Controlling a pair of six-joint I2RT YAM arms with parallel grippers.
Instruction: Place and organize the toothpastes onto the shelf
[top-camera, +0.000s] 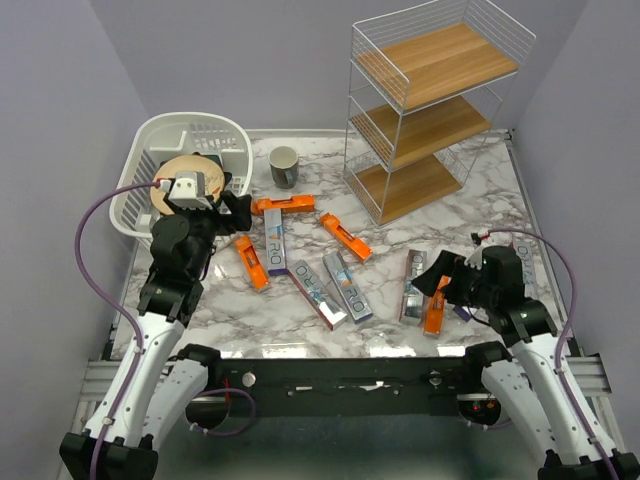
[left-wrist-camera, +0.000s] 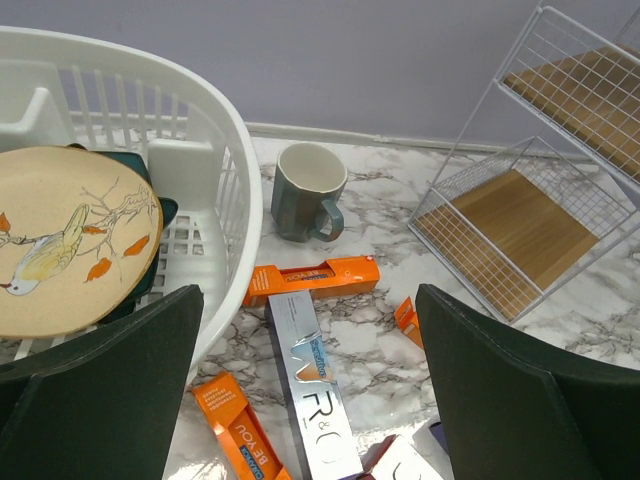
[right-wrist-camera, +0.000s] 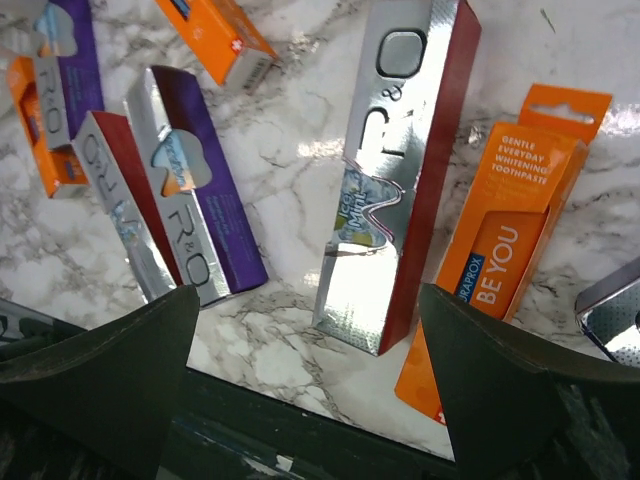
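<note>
The robot's right gripper will move down and to the left in the top view, around the red-sided silver box's near end (top-camera: 410, 311) (right-wrist-camera: 366, 312), which lies below it and points between its fingers.
The toothpastes lie scattered flat on the marble table. The top view shows orange boxes (top-camera: 283, 204) (top-camera: 345, 236) and silver ones (top-camera: 274, 240) (top-camera: 347, 286). The shelf (top-camera: 430, 100), a white wire rack with wooden boards, stands at the back right with nothing on it. My left gripper (top-camera: 235, 212) hangs open over a silver box (left-wrist-camera: 312, 400), with orange boxes (left-wrist-camera: 312, 281) (left-wrist-camera: 238, 430) close by. Near the table's front edge my right gripper (top-camera: 437, 277) is open above a silver box with a red side (right-wrist-camera: 395, 180) and an orange box (right-wrist-camera: 505, 250). Neither gripper holds anything.
A white plastic basket (top-camera: 225, 135) holding a painted plate (left-wrist-camera: 70, 240) stands at the back left, just left of my left gripper. A grey mug (top-camera: 284, 166) sits between the basket and the shelf. More silver boxes (right-wrist-camera: 190, 200) lie left of my right gripper.
</note>
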